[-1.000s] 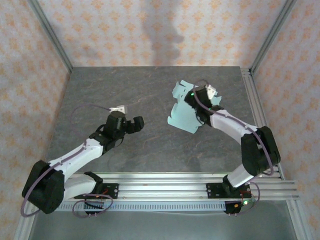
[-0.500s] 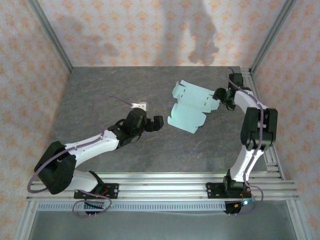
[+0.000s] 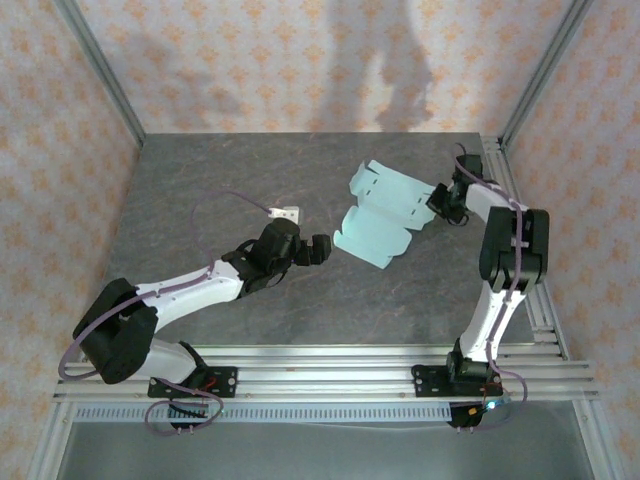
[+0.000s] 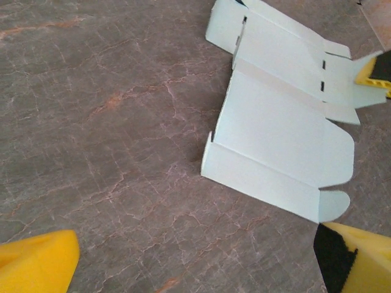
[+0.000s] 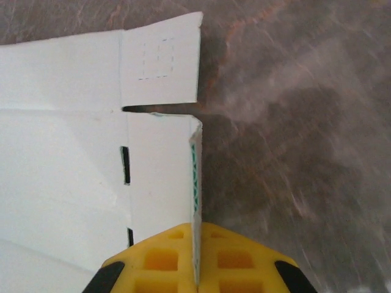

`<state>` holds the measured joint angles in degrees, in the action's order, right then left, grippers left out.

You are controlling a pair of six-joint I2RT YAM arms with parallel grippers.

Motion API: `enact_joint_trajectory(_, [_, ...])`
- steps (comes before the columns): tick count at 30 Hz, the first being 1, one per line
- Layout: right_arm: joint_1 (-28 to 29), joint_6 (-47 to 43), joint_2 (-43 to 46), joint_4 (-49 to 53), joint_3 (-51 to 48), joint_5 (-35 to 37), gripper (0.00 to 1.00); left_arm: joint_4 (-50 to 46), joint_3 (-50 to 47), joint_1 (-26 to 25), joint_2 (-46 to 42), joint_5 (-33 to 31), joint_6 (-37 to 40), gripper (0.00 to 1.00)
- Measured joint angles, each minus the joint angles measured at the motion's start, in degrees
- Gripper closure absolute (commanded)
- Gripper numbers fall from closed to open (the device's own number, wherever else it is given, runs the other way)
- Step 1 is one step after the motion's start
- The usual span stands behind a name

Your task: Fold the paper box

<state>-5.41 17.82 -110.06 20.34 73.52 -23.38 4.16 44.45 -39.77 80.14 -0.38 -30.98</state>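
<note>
My right gripper will next drag the raised flap back toward my left gripper and release it where the near panel (image 3: 379,237) lies, as the sheet is beyond those open fingers.
The paper box (image 3: 385,215) lies as a pale mint die-cut sheet on the dark stone table, right of centre, with its slots and flaps showing. My right gripper (image 3: 441,199) is at the sheet's right edge. In the right wrist view its yellow fingers (image 5: 165,259) are shut on a raised flap (image 5: 195,183) that stands on edge between them (image 5: 197,235). My left gripper (image 3: 318,248) hovers open just left of the sheet's near-left corner. In the left wrist view its yellow pads (image 4: 36,262) frame bare table, with the paper box (image 4: 281,128) ahead of them.
An aluminium rail (image 3: 512,210) runs along the table's right side, close behind my right arm, and another (image 3: 330,362) along the near edge. Patterned walls close the back and sides. Bare tabletop (image 3: 200,170) stretches to the left and far side.
My right arm swung from over the sheet to its right edge and shut on the flap. My left arm reached right, toward the sheet's near-left corner, still open.
</note>
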Motion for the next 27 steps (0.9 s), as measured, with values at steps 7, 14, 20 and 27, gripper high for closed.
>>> enact_joint_trajectory(7, [3.19, 15.56, 14.38, -12.98, -19.17, 4.35, 1.0, -0.7, 0.0, 0.0, 0.0, -0.17, -0.02, 0.0])
enact_joint_trajectory(14, [14.23, 30.88, 27.3, -20.24, -32.59, 15.61, 1.0, -1.86, -0.02, 0.0, -2.54, -2.01, -0.02, 0.0])
enact_joint_trajectory(20, [25.62, 42.32, 32.61, -22.45, -37.83, 27.06, 1.0, -2.6, -0.15, 0.0, -6.25, -3.37, 0.31, 0.0])
enact_joint_trajectory(27, [40.3, 51.93, 32.65, -23.02, -38.36, 37.29, 0.98, -4.39, -1.2, 0.0, -7.04, -4.44, 0.61, 0.0])
